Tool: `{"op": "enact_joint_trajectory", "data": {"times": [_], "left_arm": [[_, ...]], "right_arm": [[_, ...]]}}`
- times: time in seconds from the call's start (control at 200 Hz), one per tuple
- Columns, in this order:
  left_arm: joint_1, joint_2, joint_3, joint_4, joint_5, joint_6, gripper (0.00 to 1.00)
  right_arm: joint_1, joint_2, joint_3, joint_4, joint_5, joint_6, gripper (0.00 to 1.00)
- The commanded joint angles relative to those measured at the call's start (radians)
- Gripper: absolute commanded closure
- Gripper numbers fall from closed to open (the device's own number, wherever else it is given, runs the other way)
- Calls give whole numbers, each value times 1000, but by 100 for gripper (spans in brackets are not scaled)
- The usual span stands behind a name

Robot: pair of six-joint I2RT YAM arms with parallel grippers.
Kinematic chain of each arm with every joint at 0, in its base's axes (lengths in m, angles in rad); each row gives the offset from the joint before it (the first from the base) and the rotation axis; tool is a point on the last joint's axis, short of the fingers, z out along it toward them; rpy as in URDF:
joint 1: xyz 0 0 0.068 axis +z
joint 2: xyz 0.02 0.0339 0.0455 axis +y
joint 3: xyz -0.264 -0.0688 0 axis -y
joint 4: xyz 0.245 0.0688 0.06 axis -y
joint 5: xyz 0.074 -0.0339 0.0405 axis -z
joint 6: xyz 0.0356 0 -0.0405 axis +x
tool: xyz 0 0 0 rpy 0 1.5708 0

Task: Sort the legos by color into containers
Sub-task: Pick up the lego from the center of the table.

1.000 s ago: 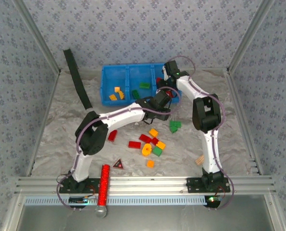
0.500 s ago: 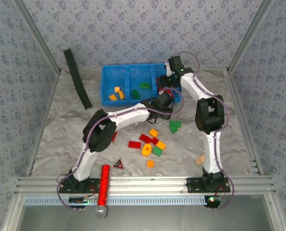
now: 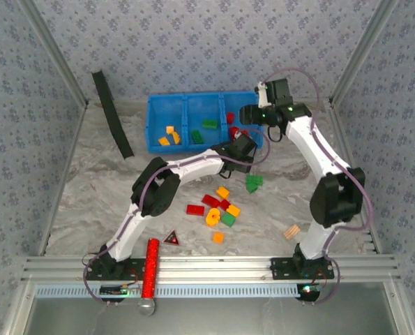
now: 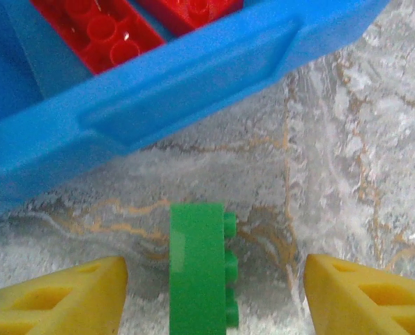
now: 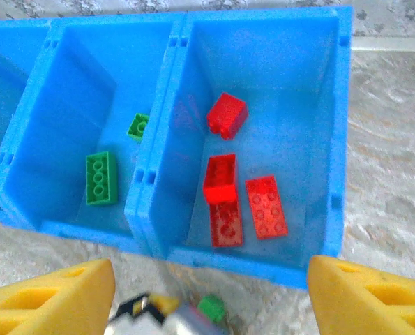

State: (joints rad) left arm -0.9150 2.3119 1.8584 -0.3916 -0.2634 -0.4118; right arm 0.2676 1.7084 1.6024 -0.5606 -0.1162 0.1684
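Note:
My left gripper should go down around the green lego beside the tray's front edge before it closes, since the lego is clear of both open fingers.
The blue tray (image 3: 167, 105) stands at the back, with yellow legos (image 3: 169, 135) in its left compartment, green ones (image 3: 197, 136) in the middle and red ones (image 3: 232, 120) on the right. My left gripper (image 3: 244, 148) hovers at the tray's front right corner. In the left wrist view it (image 4: 214, 300) is open, with a green lego (image 4: 197, 265) lying between its fingers and clear of both. My right gripper (image 5: 210, 307) hangs open and empty above the right compartment, over several red legos (image 5: 266, 206). More loose legos (image 3: 221, 209) lie mid-table, and two green ones (image 3: 252, 183) sit near the left gripper.
A dark triangle (image 3: 171, 239), a red cylinder (image 3: 151, 265) and a tan wooden block (image 3: 291, 232) lie near the front. A black strap (image 3: 111, 115) leans at the back left. Patterned walls enclose the table on three sides.
My right gripper has opened and has risen well above the tray's right compartment. My left gripper has crept right along the tray's front wall.

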Motion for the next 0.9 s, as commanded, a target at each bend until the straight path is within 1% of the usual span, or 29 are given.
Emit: {"op": "enact_joint_trajectory", "data": {"times": [0.0, 0.175, 0.28, 0.355, 0.455, 0.505, 0.59, 0.675, 0.785, 0.895], "left_arm": [[8, 38, 45, -11, -23, -18, 33], [31, 70, 74, -33, -3, -45, 35], [41, 78, 77, -33, 7, -50, 38], [45, 83, 81, -33, 17, -50, 41], [50, 95, 87, -35, 25, -47, 46], [52, 99, 87, -36, 31, -50, 51], [55, 105, 87, -36, 41, -59, 63], [55, 106, 86, -44, 55, -66, 72], [56, 83, 82, -55, 66, -71, 80], [56, 44, 53, -66, 65, -67, 86]], "right_arm": [[-5, -104, -133, 20, 16, 42, 25], [8, -290, -338, 31, 30, 88, 25], [69, -461, -482, 53, 91, 103, 26], [96, -564, -538, 16, 127, 126, 26], [104, -680, -600, -36, 149, 158, 26], [104, -728, -622, -86, 157, 169, 25], [103, -796, -645, -133, 163, 190, 25], [108, -872, -670, -142, 149, 211, 25], [113, -957, -705, -142, 123, 225, 25], [116, -980, -722, -182, 117, 244, 26]]}}
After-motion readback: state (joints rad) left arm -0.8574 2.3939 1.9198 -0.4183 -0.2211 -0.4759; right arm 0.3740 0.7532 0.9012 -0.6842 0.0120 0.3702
